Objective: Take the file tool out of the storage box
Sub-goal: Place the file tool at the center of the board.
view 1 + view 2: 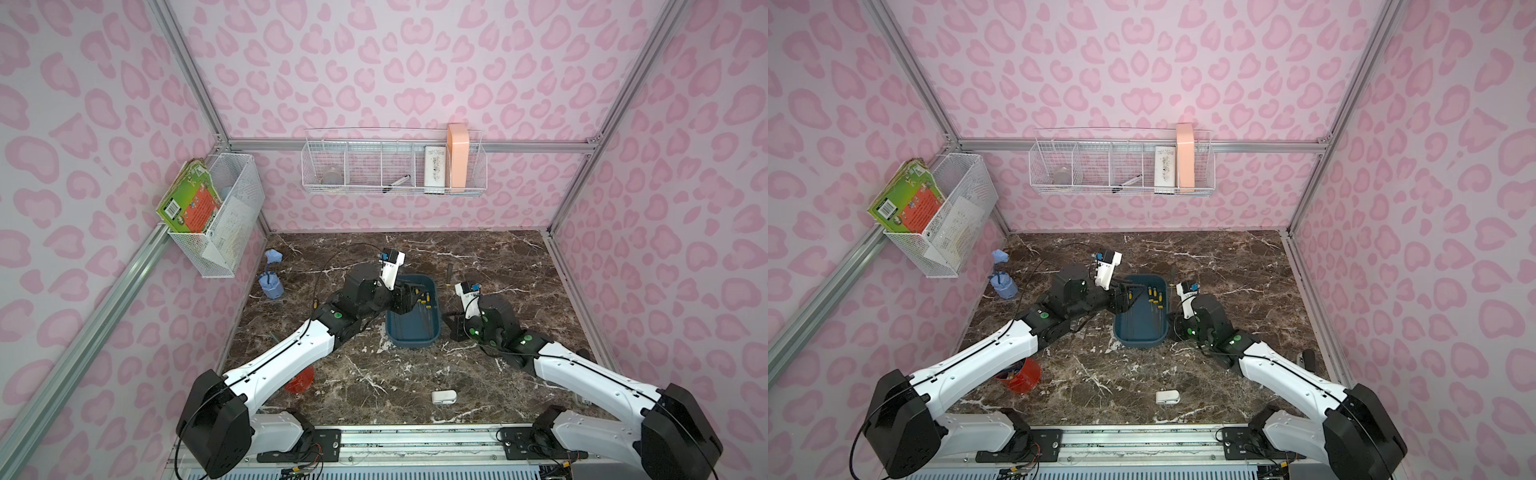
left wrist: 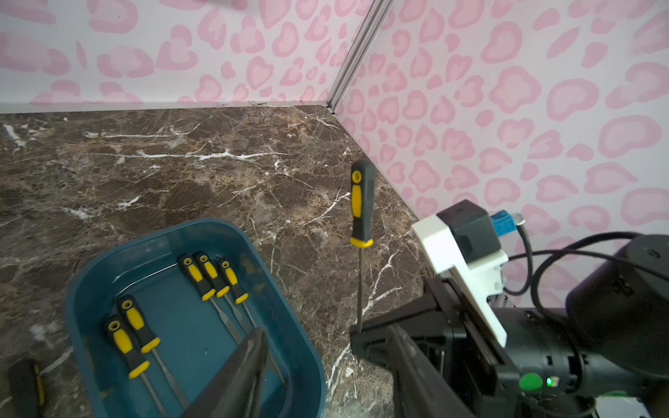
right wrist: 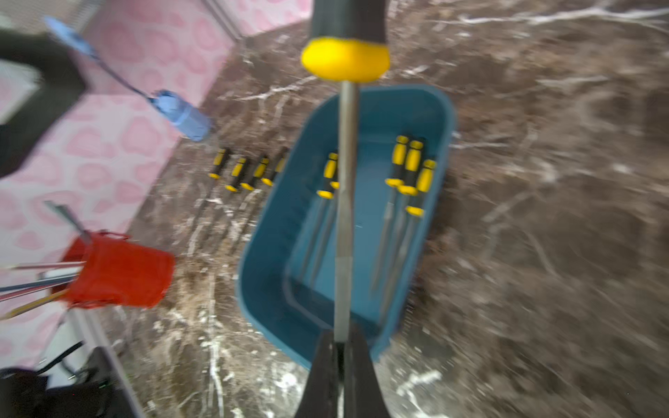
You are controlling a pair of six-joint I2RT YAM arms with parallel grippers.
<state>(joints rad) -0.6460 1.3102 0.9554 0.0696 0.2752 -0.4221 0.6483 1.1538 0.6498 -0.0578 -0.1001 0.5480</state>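
Observation:
The file tool is standing upright and needs to be laid flat, so my right gripper will next go down to the tabletop beside the box, tilting fingers-first, and then let go of the file tool.
The storage box (image 1: 411, 341) (image 1: 1141, 341) is a dark teal tub at mid-table. Several yellow-and-black file tools (image 2: 213, 277) (image 3: 407, 170) lie inside it. My right gripper (image 3: 340, 340) (image 2: 358, 334) is shut on the metal tip of one file tool (image 3: 346, 163) (image 2: 361, 202), which stands upright beside the box's right wall with its handle (image 1: 449, 274) on top. My left gripper (image 2: 325, 362) (image 1: 405, 301) hovers open over the box. One of its fingers (image 2: 246, 369) is above the box and the other is near the right gripper. Nothing is between them.
Several more files (image 3: 246, 170) lie in a row on the table left of the box. A red cup (image 1: 299, 380) (image 3: 116, 271) of pencils stands under the left arm. A blue holder (image 1: 270, 284) is at the back left and a small white object (image 1: 443, 397) near the front. White wire baskets (image 1: 395, 166) hang on the walls.

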